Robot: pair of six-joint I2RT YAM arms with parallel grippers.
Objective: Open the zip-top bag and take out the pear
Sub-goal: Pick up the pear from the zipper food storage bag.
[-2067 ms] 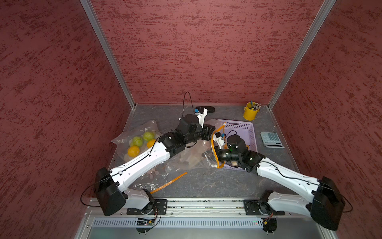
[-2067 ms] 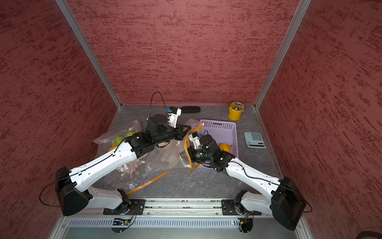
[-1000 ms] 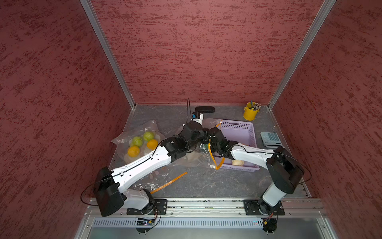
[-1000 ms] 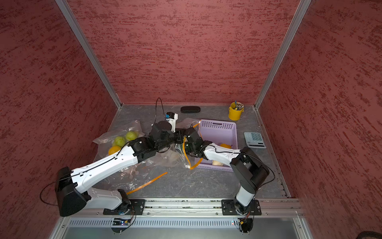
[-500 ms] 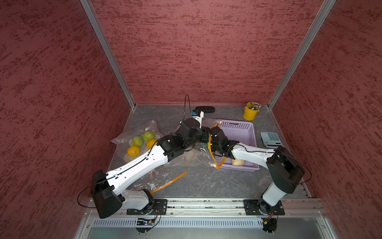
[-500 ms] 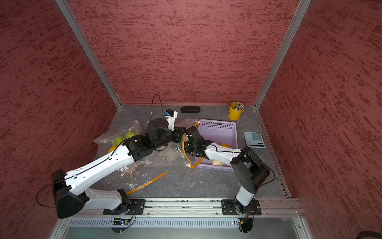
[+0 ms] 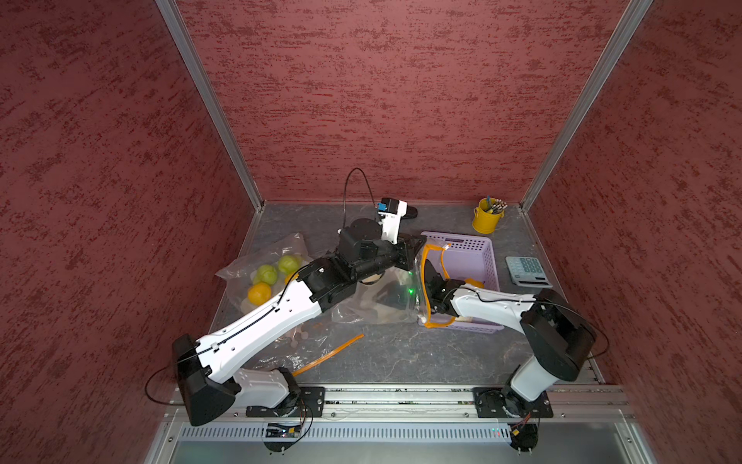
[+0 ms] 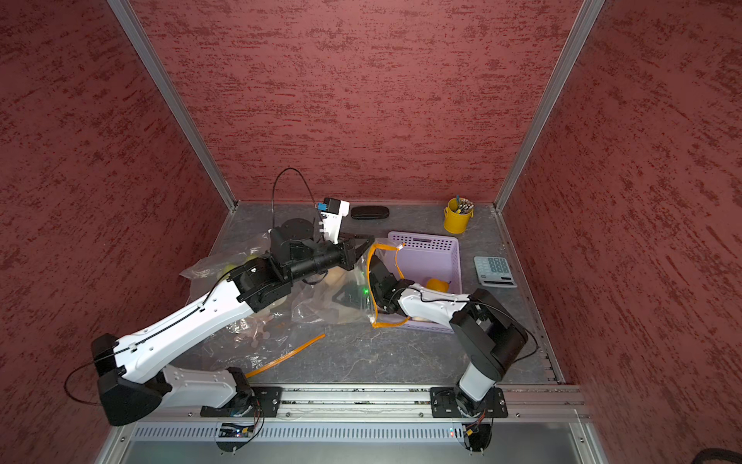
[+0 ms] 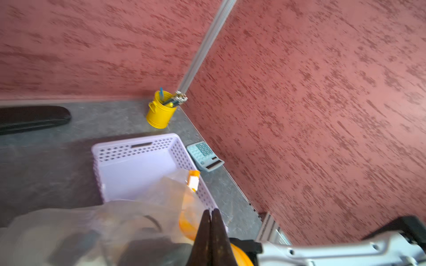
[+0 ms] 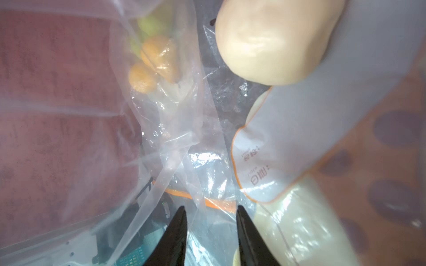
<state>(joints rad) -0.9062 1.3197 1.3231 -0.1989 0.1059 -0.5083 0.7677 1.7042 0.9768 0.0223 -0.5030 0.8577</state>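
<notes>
My left gripper moves down and back toward the wrist of my right gripper next, then releases the bag's rim, since the right gripper already reaches inside.
The clear zip-top bag with an orange zip rim lies mid-table, its mouth standing open against the purple basket. My left gripper is shut on the top of that rim, holding it up; in both top views it sits at the rim's high point. My right gripper reaches in through the mouth, open, with only loose plastic between its fingers. A pale cream rounded fruit, which looks like the pear, lies inside the bag ahead of it and shows under the left arm.
A second clear bag of green and orange fruit lies at the left. The basket holds a yellow-orange fruit. A calculator lies right of the basket; a yellow pen cup and a black case stand behind. An orange strip lies in front.
My right arm has swung left and pushed its gripper through the bag's mouth, and its jaws have opened. The left gripper has stayed shut on the rim, shifting slightly back.
</notes>
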